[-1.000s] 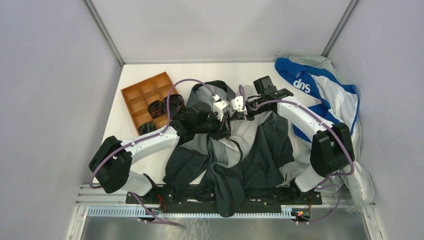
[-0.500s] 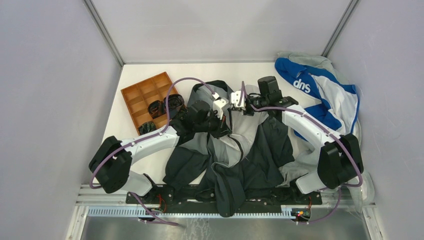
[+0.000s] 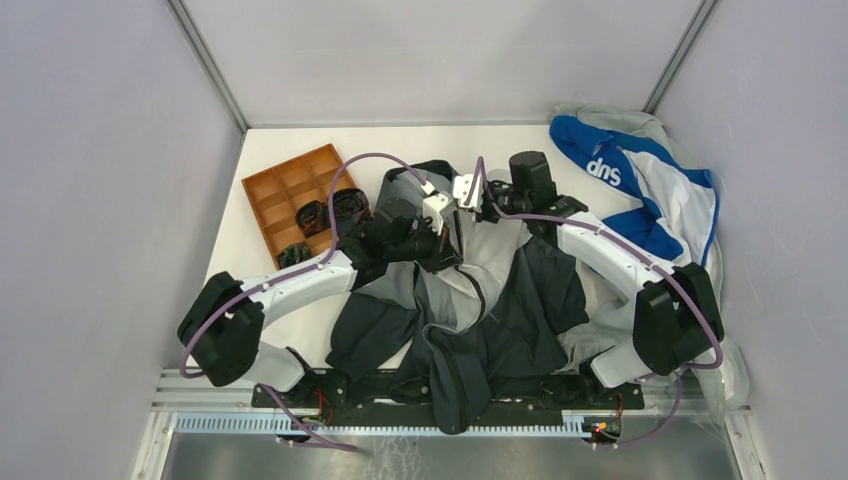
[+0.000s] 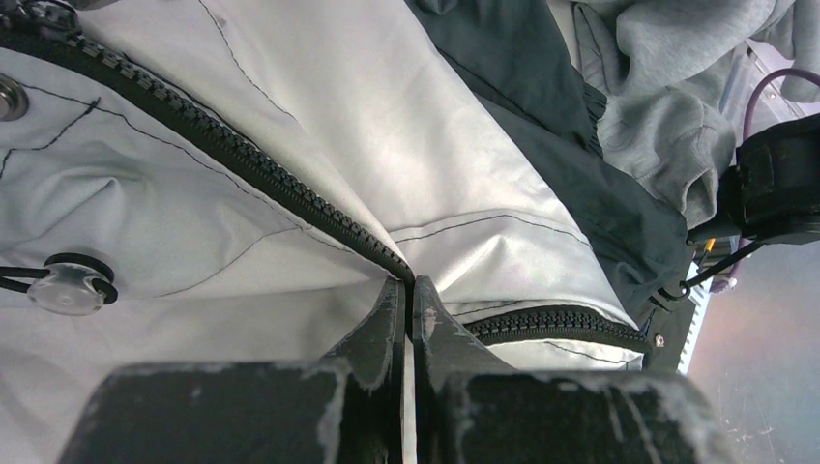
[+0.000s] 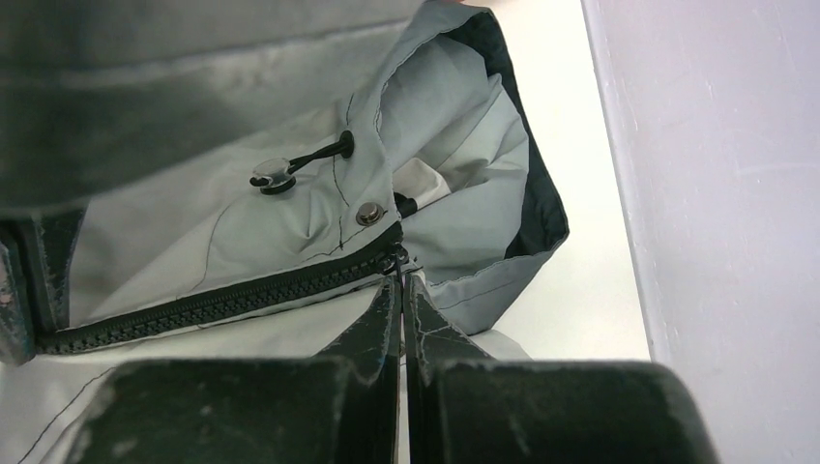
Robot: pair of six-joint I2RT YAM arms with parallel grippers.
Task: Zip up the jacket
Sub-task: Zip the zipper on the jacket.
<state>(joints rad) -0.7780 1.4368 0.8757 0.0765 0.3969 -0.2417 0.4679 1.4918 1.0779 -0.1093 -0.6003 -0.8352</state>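
The robot's left gripper will pull the pinched zipper outward toward the collar end (image 3: 436, 168) and then let it go, since the zipper bends and the jacket (image 3: 505, 300) lies crumpled.
The jacket (image 3: 505, 300) lies crumpled mid-table, light grey at the collar and dark toward the hem. My left gripper (image 3: 447, 250) is shut on the jacket at its dark zipper (image 4: 242, 159); in the left wrist view the tips (image 4: 408, 286) pinch the fabric fold right where the zipper bends. My right gripper (image 3: 458, 208) is at the collar end, and in the right wrist view it (image 5: 401, 278) is shut on the zipper pull (image 5: 398, 259) at the top of the closed zipper (image 5: 213, 304), beside a snap button (image 5: 367, 214).
A brown compartment tray (image 3: 285, 190) with dark items sits at the back left. A blue-and-white garment (image 3: 640, 190) lies at the back right. A light grey sweatshirt (image 4: 667, 145) lies beside the jacket. Side walls stand close on both sides.
My right gripper has moved left and toward the back, along the zipper to the collar, and its arm swung with it. The left gripper has held its place.
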